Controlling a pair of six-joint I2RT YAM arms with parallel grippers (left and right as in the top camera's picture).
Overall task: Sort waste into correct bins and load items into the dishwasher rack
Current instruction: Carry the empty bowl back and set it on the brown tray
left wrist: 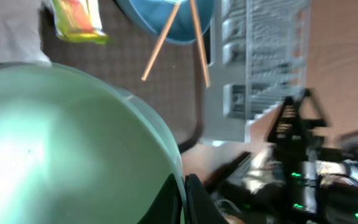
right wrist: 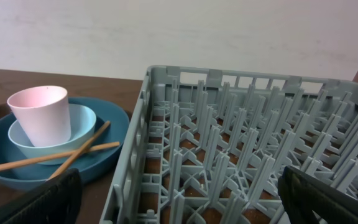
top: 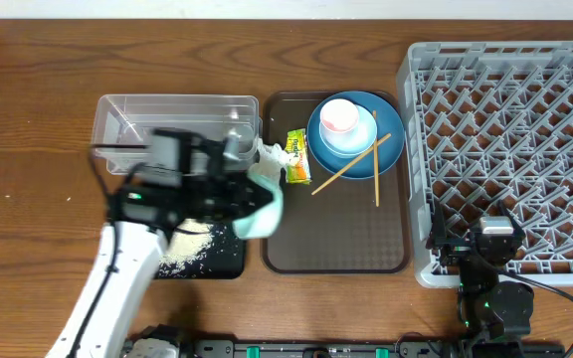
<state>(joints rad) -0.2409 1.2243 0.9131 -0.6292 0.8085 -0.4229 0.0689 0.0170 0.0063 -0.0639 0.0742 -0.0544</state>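
The brown tray's near part (top: 336, 237) (left wrist: 168, 111) is empty. My left gripper should next swing away from the black tray and then lower the mint-green bowl there.
My left gripper (top: 229, 199) is shut on the rim of the mint-green bowl (top: 264, 206), held tilted over the neighbouring edges of the brown tray and the black tray (top: 229, 261), where rice grains (top: 189, 245) lie. In the left wrist view the bowl (left wrist: 61, 143) fills the left and my fingers (left wrist: 185, 200) pinch its rim. The white tissue (top: 272, 154) and snack wrapper (top: 297, 157) lie on the brown tray. The blue plate (top: 391, 149) carries the pale-blue bowl (top: 358, 136), pink cup (top: 339, 117) and chopsticks (top: 351, 164). My right gripper (right wrist: 179, 199) is open and empty at the rack's (top: 510, 149) front edge.
The clear tub (top: 177, 119) stands behind my left arm. The dark brown serving tray (top: 336, 234) lies between the black tray and the rack. The right wrist view shows the rack's pegs (right wrist: 241, 143) with the plate (right wrist: 114, 134) to its left.
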